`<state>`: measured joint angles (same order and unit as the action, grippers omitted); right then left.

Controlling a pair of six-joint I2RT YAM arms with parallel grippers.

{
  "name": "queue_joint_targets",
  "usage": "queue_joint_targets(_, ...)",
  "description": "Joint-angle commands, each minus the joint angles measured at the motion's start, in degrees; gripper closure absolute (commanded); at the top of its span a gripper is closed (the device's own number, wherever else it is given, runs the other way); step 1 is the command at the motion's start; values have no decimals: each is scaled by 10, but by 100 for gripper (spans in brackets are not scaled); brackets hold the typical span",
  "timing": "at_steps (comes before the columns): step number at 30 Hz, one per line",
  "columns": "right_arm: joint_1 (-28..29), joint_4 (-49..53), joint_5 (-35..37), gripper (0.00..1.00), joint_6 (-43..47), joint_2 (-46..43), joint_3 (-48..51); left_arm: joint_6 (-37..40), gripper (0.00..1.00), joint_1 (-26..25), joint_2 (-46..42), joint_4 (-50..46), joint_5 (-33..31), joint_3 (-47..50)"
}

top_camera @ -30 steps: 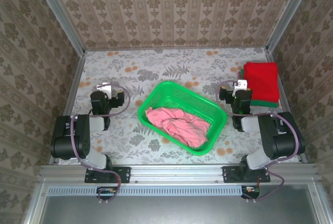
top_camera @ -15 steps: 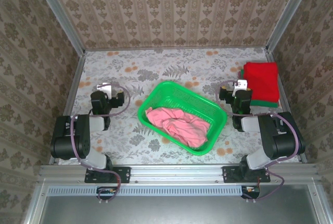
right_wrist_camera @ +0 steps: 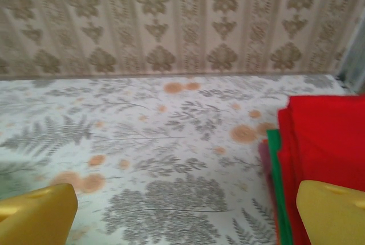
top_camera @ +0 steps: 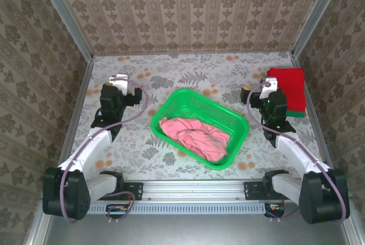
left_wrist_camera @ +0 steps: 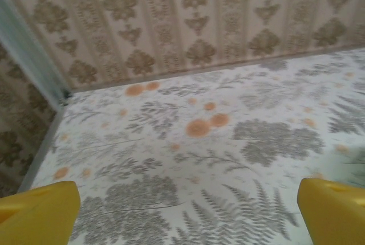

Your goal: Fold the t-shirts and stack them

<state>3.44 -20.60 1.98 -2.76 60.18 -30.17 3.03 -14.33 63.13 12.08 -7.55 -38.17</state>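
Observation:
I need to swing my left gripper toward the basket next, tilt its open fingers down and lower them astride the rim's nearest side (top_camera: pixel 163 106), because the basket is in the middle of the table.
A crumpled light pink t-shirt (top_camera: pixel 197 135) lies in the green mesh basket (top_camera: pixel 177 101) at the table's middle. At the back right a folded red t-shirt (top_camera: pixel 291 85) rests on a folded green one (top_camera: pixel 295 113); the red t-shirt (right_wrist_camera: pixel 325 142) and the green edge (right_wrist_camera: pixel 276 171) also show in the right wrist view. My left gripper (top_camera: pixel 118 81) hangs open over bare cloth left of the basket, its yellow fingers (left_wrist_camera: pixel 40 211) wide apart. Beside the folded stack my right gripper (top_camera: pixel 270 87) is open too, with nothing between its yellow fingers (right_wrist_camera: pixel 333 211).
A leaf-patterned cloth (top_camera: pixel 188 74) covers the table. Patterned walls (top_camera: pixel 194 11) close in the back and both sides, with metal posts at the corners. A metal rail (top_camera: pixel 194 188) runs along the near edge by the arm bases.
Both arms have unfolded from their tucked rest pose and reached forward. Each gripper has moved toward the back of the table. The shirts and basket have not moved.

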Motion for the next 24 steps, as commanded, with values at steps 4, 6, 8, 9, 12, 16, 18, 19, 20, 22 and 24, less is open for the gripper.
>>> queue_joint_targets(4, 3, 175, -177, 0, -17, -39, -54, 26, 0, -79, 15, -251, 80, -80)
queue_joint_targets(6, 3, 200, -160, 0, -85, -34, -74, 38, 0, -99, 38, -293, 98, -99)
queue_joint_targets(8, 3, 250, -110, 0, -162, -22, -105, 46, 0, -112, 61, -310, 124, -107)
queue_joint_targets(9, 4, 288, -89, 0, -196, -14, -124, 46, 0, -114, 73, -316, 136, -112)
queue_joint_targets(12, 3, 298, -93, 0, -227, -4, -134, 44, 0, -113, 122, -344, 162, -133)
queue_joint_targets(16, 2, 274, -160, 0, -229, 26, -140, 39, 1, -114, 197, -370, 171, -179)
queue_joint_targets(18, 4, 286, -167, 0, -222, 41, -152, 36, 9, -114, 233, -384, 171, -209)
queue_joint_targets(19, 4, 292, -167, 0, -216, 46, -156, 36, 14, -114, 247, -390, 175, -221)
queue_joint_targets(20, 6, 297, -166, 0, -210, 50, -159, 37, 21, -114, 263, -395, 183, -236)
queue_joint_targets(22, 6, 303, -162, 0, -197, 51, -163, 44, 38, -114, 290, -410, 217, -264)
queue_joint_targets(24, 6, 311, -154, 0, -186, 50, -166, 48, 50, -114, 316, -428, 234, -291)
